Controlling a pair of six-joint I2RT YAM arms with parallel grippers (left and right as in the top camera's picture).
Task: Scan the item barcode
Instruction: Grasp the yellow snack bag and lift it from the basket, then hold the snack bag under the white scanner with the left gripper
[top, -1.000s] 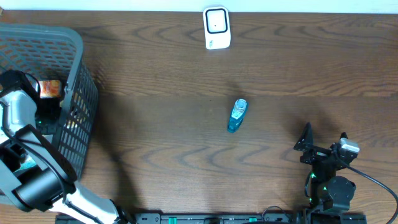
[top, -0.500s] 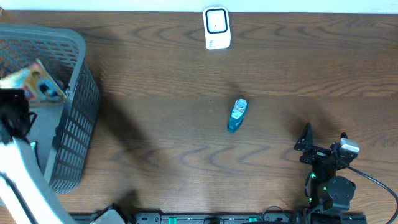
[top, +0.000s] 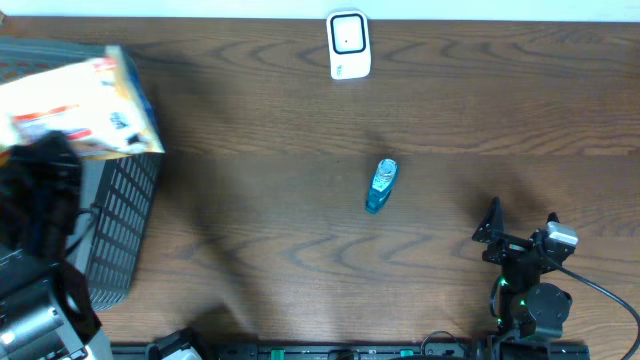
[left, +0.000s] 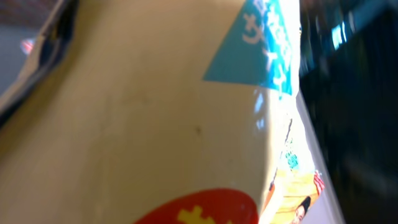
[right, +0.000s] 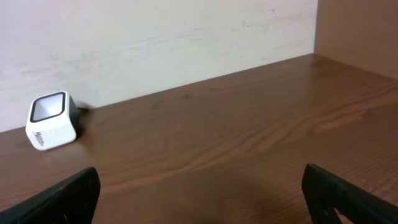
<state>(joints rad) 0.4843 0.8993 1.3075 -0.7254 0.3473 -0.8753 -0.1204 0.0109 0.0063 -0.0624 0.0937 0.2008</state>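
Observation:
The robot's left gripper will next carry the bag to the right in the overhead view and lower it onto the empty wood beside the blue bottle.
The item, a cream snack bag with red, blue and orange print, hangs high above the basket at the far left, close to the overhead camera. My left gripper is shut on its lower edge. The bag fills the left wrist view and hides the fingers; no barcode shows. The white barcode scanner stands at the back centre, and it appears again in the right wrist view as a white scanner against the wall. My right gripper rests open and empty at the front right, with its open jaws over bare wood.
A grey mesh basket stands at the left edge beneath the bag. A small blue bottle lies on the wooden table near the middle. A pale wall runs behind the scanner.
My left arm has risen out of the basket with the snack bag, lifting it up and slightly right toward the camera. The right arm has not moved.

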